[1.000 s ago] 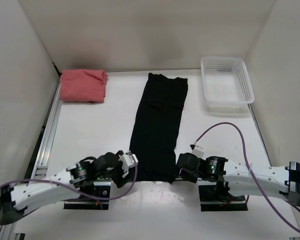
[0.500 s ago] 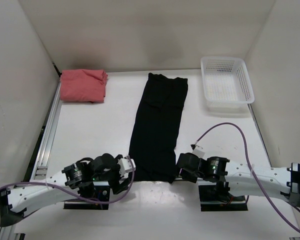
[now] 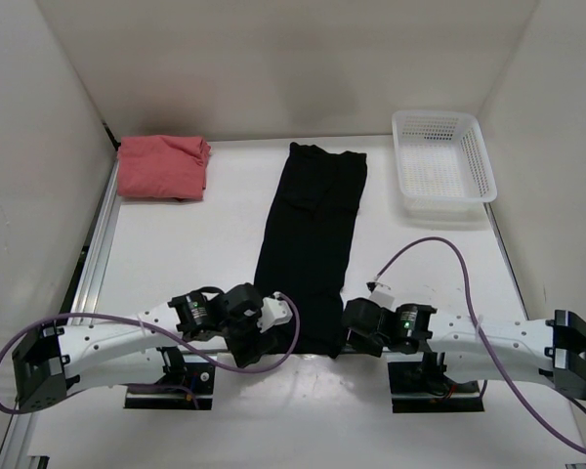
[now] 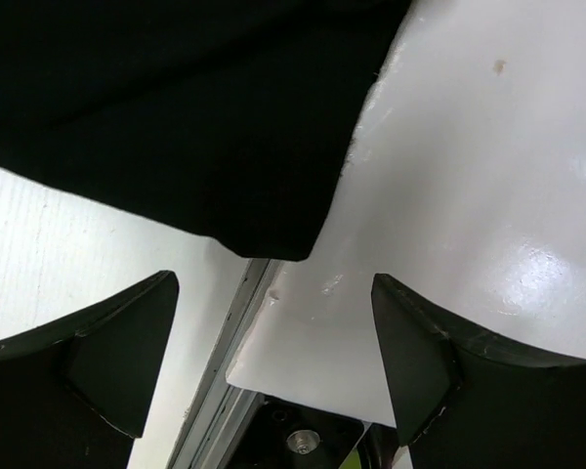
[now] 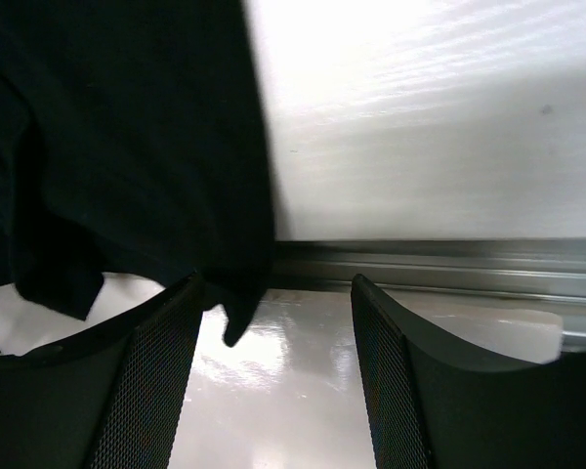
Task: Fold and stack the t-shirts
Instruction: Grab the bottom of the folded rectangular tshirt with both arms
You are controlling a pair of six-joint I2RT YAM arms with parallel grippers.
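Observation:
My left gripper will move onto the black t-shirt's near corner [image 4: 276,237], get it between my fingers and close, as it ends short of the open fingers.
A black t-shirt [image 3: 311,244] lies as a long narrow strip down the middle of the table, its near end at the table's front edge. My left gripper [image 3: 287,325] stands open at its near left corner; in the left wrist view the black t-shirt [image 4: 176,117] ends just above the empty gap of the left gripper [image 4: 273,352]. At the near right corner my right gripper [image 3: 352,327] is open too. The right wrist view has a tip of the black t-shirt [image 5: 127,147] hanging between the fingers of the right gripper [image 5: 273,381], untouched. A folded salmon pink t-shirt [image 3: 163,166] rests at the back left.
A white perforated basket [image 3: 441,166] stands at the back right. A metal rail [image 3: 96,254] runs along the table's left side. White walls enclose the table on three sides. Purple cables loop from both arms.
My left arm has swung to the right, bringing its gripper from beside the shirt to the shirt's near left corner. The right arm has barely shifted.

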